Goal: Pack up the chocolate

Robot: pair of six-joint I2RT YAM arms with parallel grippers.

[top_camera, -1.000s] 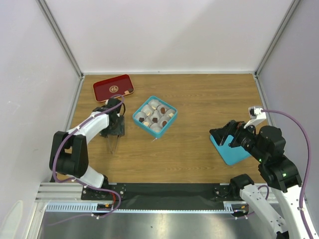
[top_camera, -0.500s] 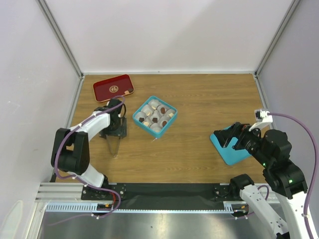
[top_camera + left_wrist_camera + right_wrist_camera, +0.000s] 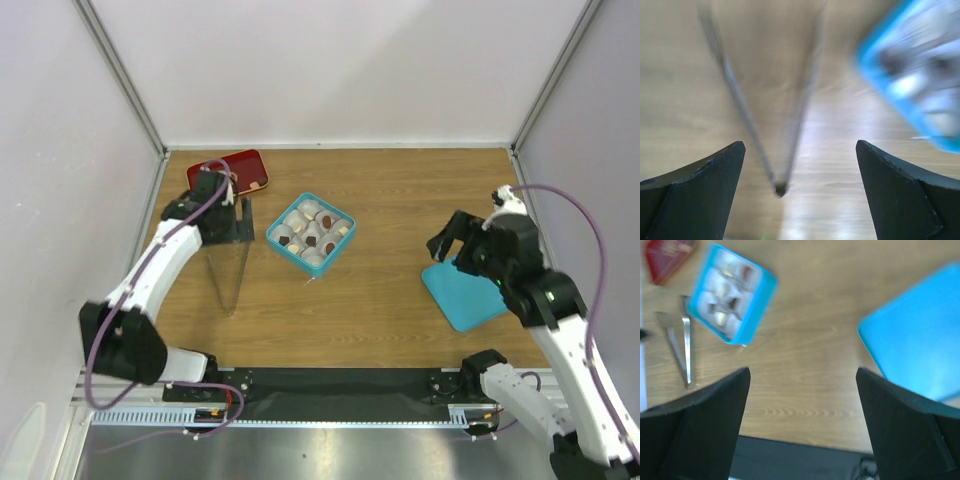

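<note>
My right gripper's open fingers still hang high over wood beside the lid, so I will lower and turn my right gripper onto the teal lid's far edge next.
The chocolate, small dark and tan pieces, sits in white paper cups inside the open teal box at the table's middle. The box also shows in the right wrist view and, blurred, in the left wrist view. My left gripper hangs open and empty above metal tongs, left of the box. In its wrist view the left gripper frames the tongs' hinge. My right gripper is open and empty, raised above the teal lid; in its wrist view the right gripper is over bare wood.
A red tray lies at the back left, partly hidden by my left arm; it also shows in the right wrist view. The lid lies flat at the right front. The tongs lie left of the box. White walls enclose the table.
My left arm has risen and drawn back toward the red tray, off the tongs. My right arm has dropped slightly and moved back off the lid. Box, lid and tongs have not moved.
</note>
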